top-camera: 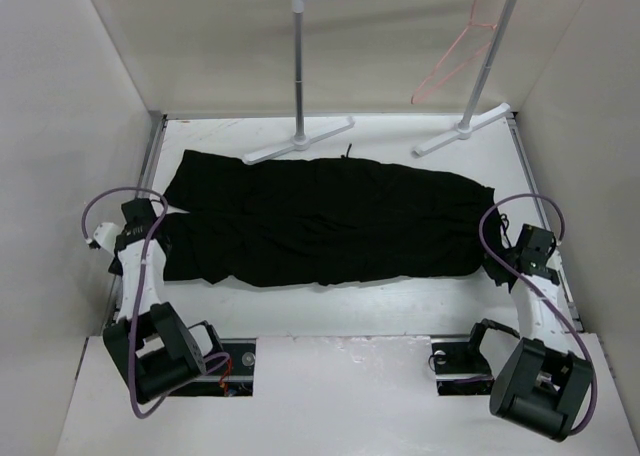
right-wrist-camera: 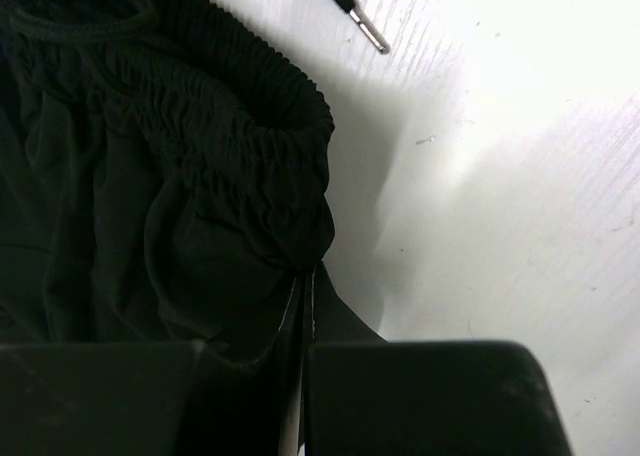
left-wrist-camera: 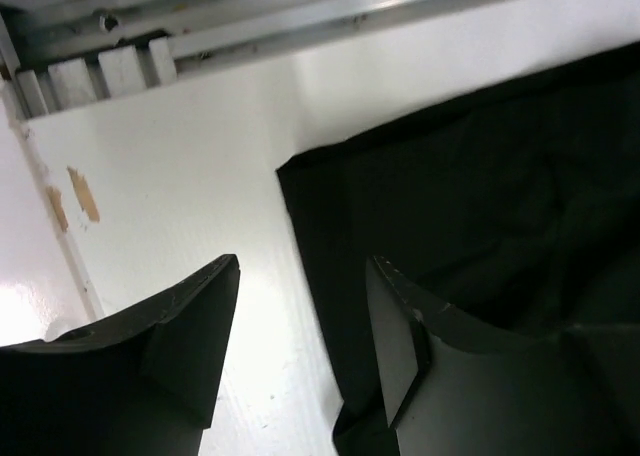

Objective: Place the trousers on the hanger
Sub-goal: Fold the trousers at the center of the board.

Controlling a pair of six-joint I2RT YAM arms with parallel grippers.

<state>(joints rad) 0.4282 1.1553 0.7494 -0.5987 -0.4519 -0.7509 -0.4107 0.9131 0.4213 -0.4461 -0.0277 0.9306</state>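
My left gripper will next move down around the trouser hem's near corner [left-wrist-camera: 312, 221] below it and close, since the corner's edge is already between its open fingers.
The black trousers [top-camera: 320, 221] lie flat across the white table, legs to the left, waistband to the right. The pink-red wire hanger [top-camera: 455, 56] hangs from the rack's silver crossbar at the back right. My left gripper [top-camera: 160, 231] is open at the leg ends; in the left wrist view [left-wrist-camera: 300, 316] its jaws straddle the hem edge of a trouser leg [left-wrist-camera: 480, 206]. My right gripper [top-camera: 497, 251] is shut on the gathered elastic waistband [right-wrist-camera: 250, 176]; its jaws [right-wrist-camera: 305, 306] pinch the fabric. A drawstring tip [right-wrist-camera: 365, 31] lies on the table.
A grey-posted rack [top-camera: 298, 76] with a silver crossbar stands at the back on two white feet [top-camera: 300, 141]. White walls enclose the table on the left, back and right. A metal rail [left-wrist-camera: 300, 16] runs along the table's left edge.
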